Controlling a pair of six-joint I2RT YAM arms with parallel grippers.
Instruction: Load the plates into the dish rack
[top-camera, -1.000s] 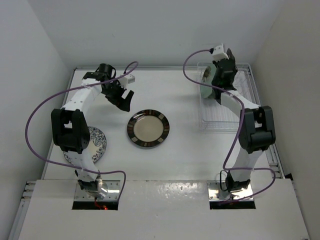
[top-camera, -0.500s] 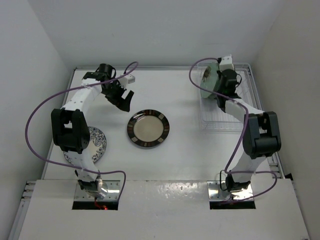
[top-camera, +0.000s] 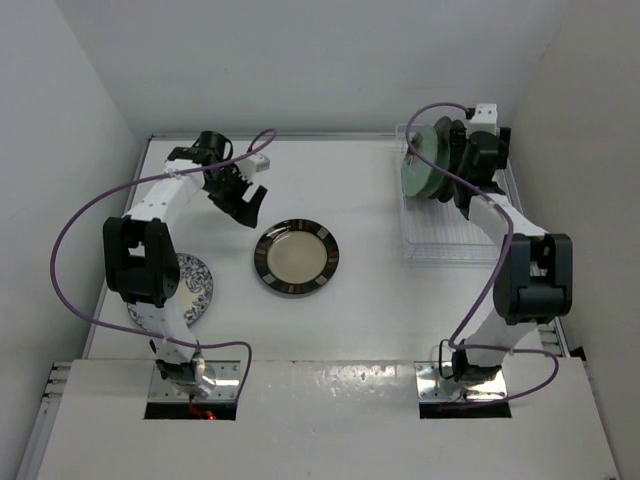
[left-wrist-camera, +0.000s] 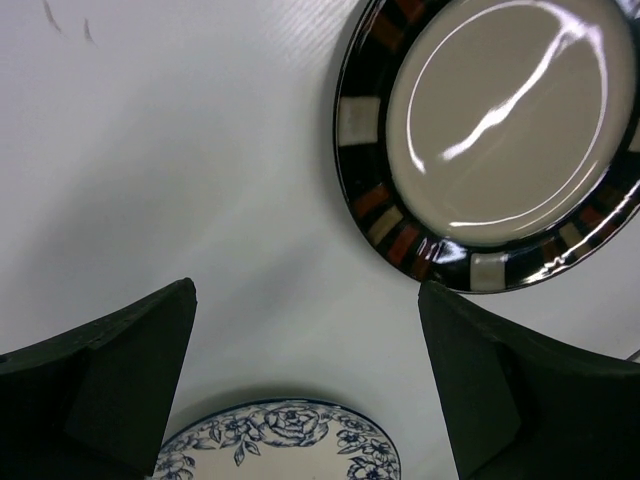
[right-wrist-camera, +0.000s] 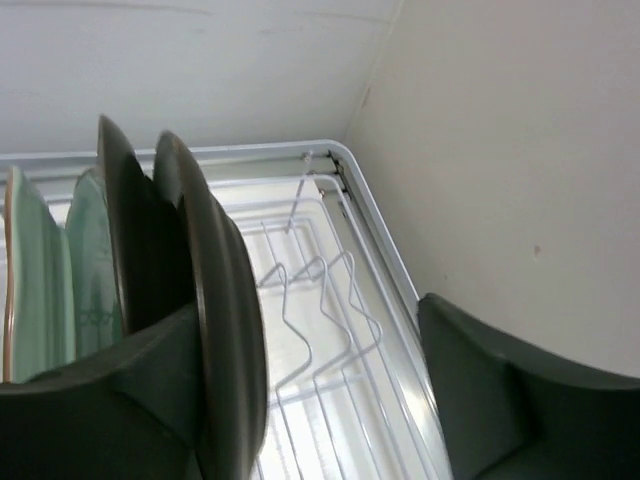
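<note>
I need to swing the fingers of my left gripper back and down onto its rim by the side (top-camera: 135, 314), because the white-blue floral plate (top-camera: 192, 285) lies flat below and back of my left gripper.
Several plates stand on edge at the back of the dish rack (top-camera: 440, 240): two mint-green ones (right-wrist-camera: 92, 270) and two with dark grey rims (right-wrist-camera: 215, 330). My right gripper (top-camera: 460, 170) is open over the rack. The nearest dark-rimmed plate stands just inside its left finger (right-wrist-camera: 110, 400), well apart from the right finger. A cream plate with a brown patterned rim (top-camera: 296, 258) lies flat mid-table. The white-blue floral plate (top-camera: 192, 285) lies at the left, partly under my left arm. My left gripper (top-camera: 246, 204) hangs open above the table between these two plates, holding nothing.
Bare wire tines (right-wrist-camera: 325, 300) fill the rack's right half, close to the right wall (right-wrist-camera: 520, 150). The rack sits in the table's back right corner. A purple cable (top-camera: 70, 250) loops off the left arm.
My right gripper has opened and let go of the dark-rimmed plate, which now stands in the rack beside the others. The right wrist swung toward the right. The left arm barely moved.
</note>
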